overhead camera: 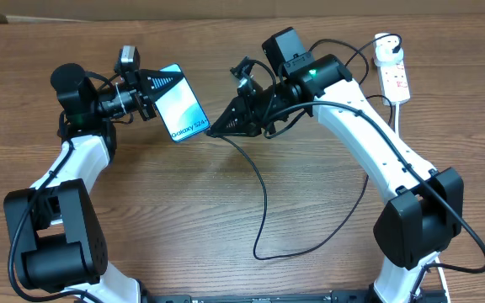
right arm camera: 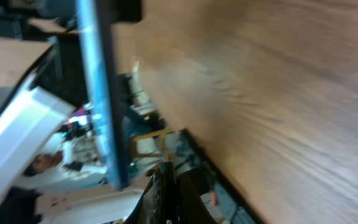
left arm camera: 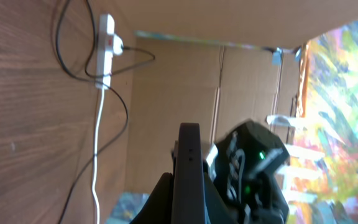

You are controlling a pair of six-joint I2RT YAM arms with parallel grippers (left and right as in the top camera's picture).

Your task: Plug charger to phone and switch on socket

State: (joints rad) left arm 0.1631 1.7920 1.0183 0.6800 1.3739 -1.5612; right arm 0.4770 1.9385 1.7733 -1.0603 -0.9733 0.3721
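Note:
The connector tip is beside the phone, unplugged, so my right gripper needs to move away and down to the bare wood below it to let go.
My left gripper is shut on the phone and holds it off the table, its cyan screen up and the "Galaxy" end toward the right arm. In the left wrist view the phone shows edge-on between the fingers. My right gripper is shut on the charger's connector tip, right at the phone's lower end. The black charger cable loops down over the table. The white socket lies at the far right, with a plug in it; it also shows in the left wrist view.
The socket's white cord runs down behind the right arm. Both arm bases stand at the table's front corners. The cable loop lies on the wood between the arms.

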